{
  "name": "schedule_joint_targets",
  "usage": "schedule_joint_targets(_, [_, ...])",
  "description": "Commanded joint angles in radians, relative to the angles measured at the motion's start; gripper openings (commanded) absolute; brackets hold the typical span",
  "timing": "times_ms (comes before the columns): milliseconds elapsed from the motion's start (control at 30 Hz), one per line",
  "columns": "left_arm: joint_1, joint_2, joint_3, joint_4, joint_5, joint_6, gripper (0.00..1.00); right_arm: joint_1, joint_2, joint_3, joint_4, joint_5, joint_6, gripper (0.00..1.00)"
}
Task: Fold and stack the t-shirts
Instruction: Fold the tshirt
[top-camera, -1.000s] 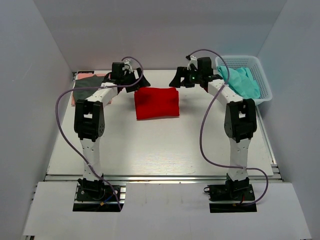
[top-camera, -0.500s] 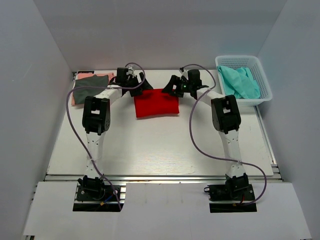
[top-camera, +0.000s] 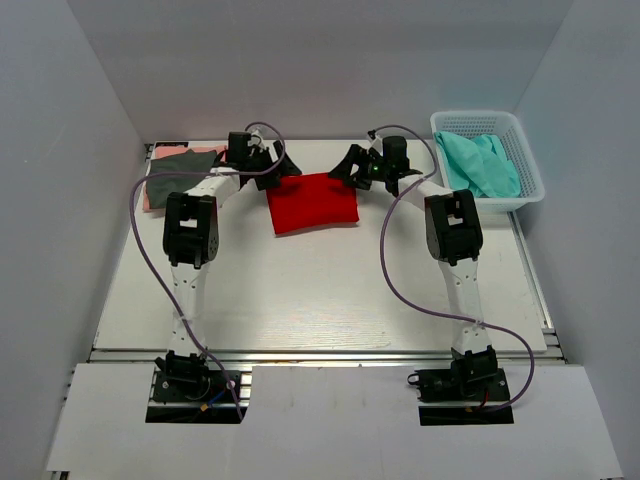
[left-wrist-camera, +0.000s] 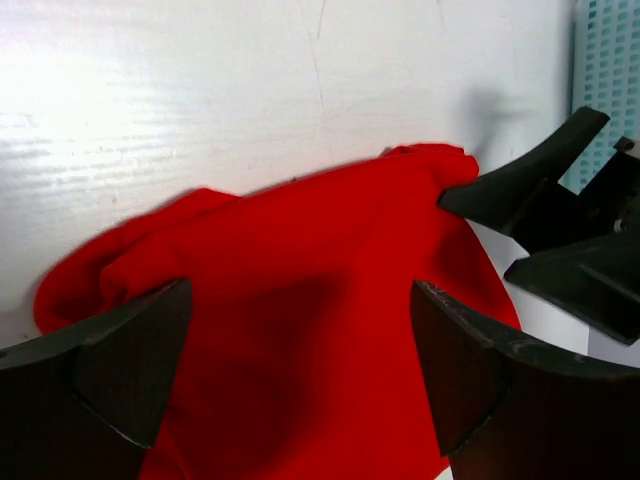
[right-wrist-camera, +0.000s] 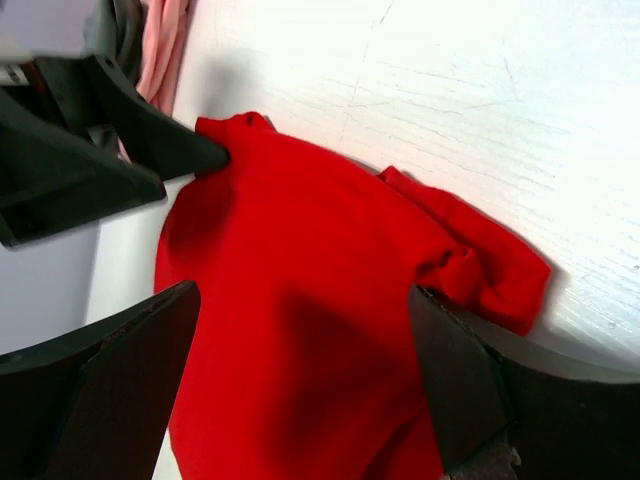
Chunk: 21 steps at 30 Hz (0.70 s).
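Next, my left gripper moves back and down onto the red t-shirt's side edge (top-camera: 273, 204) facing the grey t-shirt, since that lies below and back of it.
A bright red t-shirt (top-camera: 312, 203) lies folded on the white table, towards the back. My left gripper (top-camera: 277, 166) is open over its far left corner. My right gripper (top-camera: 352, 166) is open over its far right corner. In the left wrist view the red shirt (left-wrist-camera: 300, 240) fills the space between my open left gripper (left-wrist-camera: 300, 300). In the right wrist view the red shirt (right-wrist-camera: 300, 220) lies under my open right gripper (right-wrist-camera: 305, 295). A dark grey t-shirt (top-camera: 183, 160) lies on a salmon pink one (top-camera: 149, 196) at the far left.
A white lattice basket (top-camera: 527, 170) at the far right holds teal cloth (top-camera: 480, 165). Each wrist view shows the other gripper at the shirt's far edge: the right one (left-wrist-camera: 545, 200), the left one (right-wrist-camera: 90, 150). Grey walls stand close on three sides.
Both arms have stretched out and the grippers have moved inward and down onto the red shirt's far corners. The shirt now lies slightly skewed.
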Motion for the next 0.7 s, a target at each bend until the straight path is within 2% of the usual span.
schedule_joint_targets(0, [0.013,-0.010,0.133,-0.049,0.012,0.019,1.00,-0.003,-0.079,0.048,-0.079,-0.004,-0.139,0.90])
schedule_joint_targets(167, [-0.007,-0.105,0.170,-0.172,-0.065,0.080,1.00,-0.003,-0.248,-0.025,-0.158,0.055,-0.257,0.90])
schedule_joint_targets(300, [-0.016,-0.246,0.026,-0.253,-0.254,0.126,1.00,0.000,-0.424,-0.178,-0.158,0.149,-0.294,0.90])
schedule_joint_targets(367, [-0.016,-0.305,-0.053,-0.277,-0.333,0.127,1.00,0.000,-0.516,-0.324,-0.115,0.183,-0.294,0.90])
schedule_joint_targets(467, [-0.016,-0.326,-0.132,-0.287,-0.346,0.127,1.00,-0.006,-0.582,-0.503,0.026,0.193,-0.259,0.90])
schedule_joint_targets(667, [-0.026,-0.245,-0.146,-0.298,-0.315,0.117,1.00,-0.008,-0.668,-0.645,0.039,0.187,-0.229,0.90])
